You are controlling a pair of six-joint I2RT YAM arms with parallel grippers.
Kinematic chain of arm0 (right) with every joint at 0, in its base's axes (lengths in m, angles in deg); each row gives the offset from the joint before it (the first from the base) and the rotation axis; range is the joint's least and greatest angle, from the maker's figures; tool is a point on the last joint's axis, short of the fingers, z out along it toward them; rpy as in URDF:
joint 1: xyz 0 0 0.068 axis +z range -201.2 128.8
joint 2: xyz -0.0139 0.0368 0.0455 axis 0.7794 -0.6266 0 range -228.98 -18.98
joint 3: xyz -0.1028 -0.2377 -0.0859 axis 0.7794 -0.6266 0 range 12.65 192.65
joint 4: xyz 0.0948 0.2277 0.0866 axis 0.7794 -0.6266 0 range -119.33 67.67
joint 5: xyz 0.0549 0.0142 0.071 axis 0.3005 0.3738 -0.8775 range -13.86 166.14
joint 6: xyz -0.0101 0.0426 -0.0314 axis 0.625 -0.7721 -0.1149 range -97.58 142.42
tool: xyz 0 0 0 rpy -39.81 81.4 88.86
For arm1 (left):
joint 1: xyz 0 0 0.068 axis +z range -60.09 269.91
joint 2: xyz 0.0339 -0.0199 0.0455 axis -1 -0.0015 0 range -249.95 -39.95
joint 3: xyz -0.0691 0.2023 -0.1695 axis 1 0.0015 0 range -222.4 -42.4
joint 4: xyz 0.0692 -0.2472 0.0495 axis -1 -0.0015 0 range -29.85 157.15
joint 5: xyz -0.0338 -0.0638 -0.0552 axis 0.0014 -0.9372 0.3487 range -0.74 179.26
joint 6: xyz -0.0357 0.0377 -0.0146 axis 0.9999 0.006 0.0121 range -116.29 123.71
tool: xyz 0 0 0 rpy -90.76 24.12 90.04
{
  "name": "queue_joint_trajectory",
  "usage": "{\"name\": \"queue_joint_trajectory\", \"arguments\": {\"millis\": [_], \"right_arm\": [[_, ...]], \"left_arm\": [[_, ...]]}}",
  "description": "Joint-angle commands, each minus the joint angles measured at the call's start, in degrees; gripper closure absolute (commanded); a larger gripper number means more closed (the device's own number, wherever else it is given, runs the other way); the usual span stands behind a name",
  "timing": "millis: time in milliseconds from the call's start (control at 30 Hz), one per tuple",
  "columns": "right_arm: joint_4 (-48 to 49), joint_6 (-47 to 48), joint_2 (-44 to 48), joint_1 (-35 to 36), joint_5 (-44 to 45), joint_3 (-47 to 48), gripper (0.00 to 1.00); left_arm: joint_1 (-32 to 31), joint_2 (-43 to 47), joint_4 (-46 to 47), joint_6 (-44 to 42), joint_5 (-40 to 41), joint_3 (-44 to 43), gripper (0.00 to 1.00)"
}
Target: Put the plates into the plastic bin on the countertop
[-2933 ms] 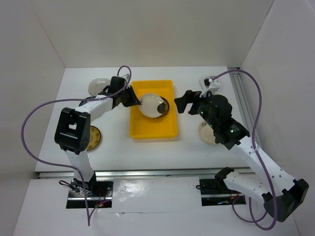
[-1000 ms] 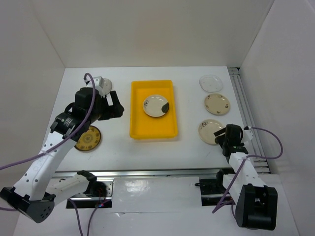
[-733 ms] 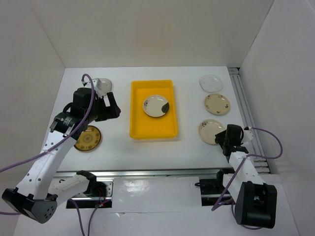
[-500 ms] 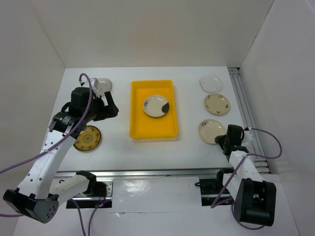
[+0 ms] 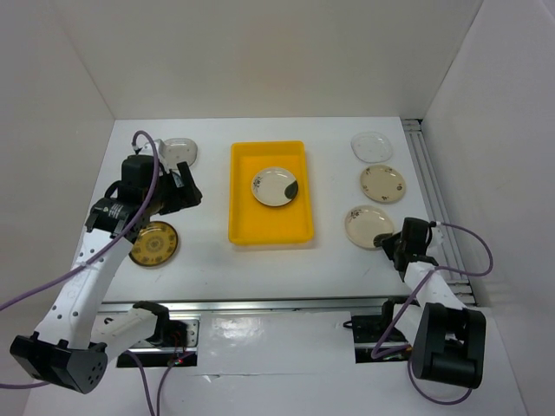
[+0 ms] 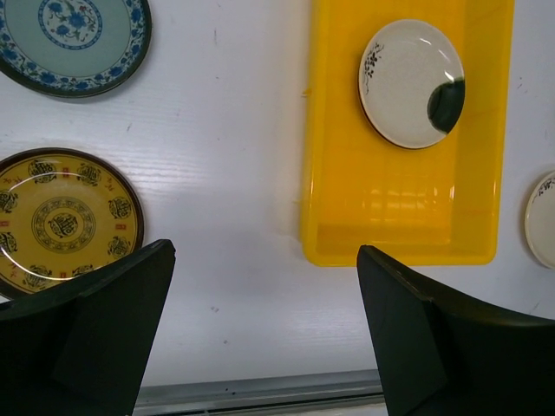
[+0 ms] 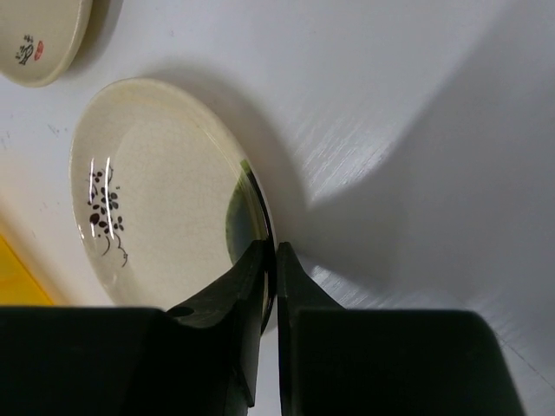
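I will next raise my right gripper, carry its plate to the left in the top view and go down to let go of it on the bin's cream plate [image 5: 274,186], since both look alike.
The plastic bin [image 5: 269,221] is a yellow tray at the middle of the white countertop [image 5: 217,260], with one cream plate with a dark spot [image 5: 276,186] inside. My right gripper [image 5: 388,243] is shut on the near rim of another cream dark-spotted plate [image 5: 362,225], which is tipped up off the surface [image 7: 156,199]. The fingers [image 7: 247,277] pinch that rim. My left gripper [image 5: 178,192] hangs open and empty left of the bin [image 6: 390,199], above bare countertop. Loose plates: teal-blue [image 5: 178,152], yellow-brown [image 5: 154,243], clear [image 5: 371,146], cream [image 5: 382,184].
White walls close the countertop at the back and both sides. A metal rail [image 5: 434,182] runs along the right edge, and another strip [image 6: 260,394] along the near edge. The left wrist view shows the teal-blue plate [image 6: 74,39] and yellow-brown plate [image 6: 65,221].
My right gripper has closed on the rim of the nearest right-hand plate, and the plate has shifted slightly up and left. My left arm has drifted left, away from the bin, and has opened.
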Motion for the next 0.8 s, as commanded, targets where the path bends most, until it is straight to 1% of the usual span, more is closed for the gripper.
{"name": "queue_joint_trajectory", "arguments": {"millis": [0,100,200,333,367,433,467,500,533,567,600,633,667,700,733,767], "right_arm": [[-1.9,2.1,1.3,-0.3,-4.0,0.6,1.00],[-4.4,1.6,6.9,0.2,-4.8,3.2,1.00],[-8.3,1.1,12.8,0.8,-4.3,8.2,1.00],[-10.5,1.1,14.9,2.7,-1.5,16.0,1.00],[-9.9,1.8,14.9,3.8,-0.2,17.1,1.00],[-7.1,2.4,14.9,4.9,-0.9,18.5,1.00],[-1.4,4.0,13.6,4.9,-3.0,19.3,1.00],[1.4,4.7,12.1,5.6,-5.7,20.1,1.00],[4.9,5.6,7.4,6.5,-12.3,20.9,1.00],[8.0,6.6,4.4,7.6,-15.3,23.6,1.00],[11.5,9.2,0.8,10.8,-17.4,25.8,1.00],[11.5,11.1,-6.9,13.0,-20.1,28.5,1.00],[11.0,13.1,-10.8,15.3,-20.6,34.7,1.00],[10.4,16.9,-14.4,19.8,-20.6,37.4,1.00],[9.6,18.2,-17.6,21.6,-20.6,39.9,1.00],[9.6,19.4,-23.0,23.3,-20.6,42.1,1.00]], "left_arm": [[0.4,1.4,1.1,-0.2,0.7,-0.2,0.00],[0.9,2.1,0.6,1.7,3.9,0.4,0.00],[2.2,2.7,0.0,3.4,6.0,0.4,0.00],[3.3,2.7,-0.7,4.8,6.7,2.5,0.00],[4.0,2.7,-0.1,5.5,7.7,3.1,0.00],[5.3,1.8,-0.1,6.3,8.3,4.3,0.00],[6.0,1.1,-0.1,6.9,8.3,5.0,0.00],[6.9,0.5,-0.1,7.5,7.7,5.5,0.00],[8.8,-0.6,-0.1,7.5,7.7,6.3,0.00],[9.8,-1.1,-0.1,7.5,6.8,6.3,0.00],[12.0,-1.1,0.4,7.5,5.5,6.9,0.00],[13.1,-1.7,1.0,7.5,4.8,7.0,0.00],[14.3,-1.7,1.0,7.5,4.2,7.0,0.00],[15.6,-2.4,1.0,6.7,4.2,7.0,0.00],[17.6,-2.4,1.0,6.7,4.2,7.0,0.00],[18.4,-3.0,0.5,7.7,5.6,7.0,0.00]]}}
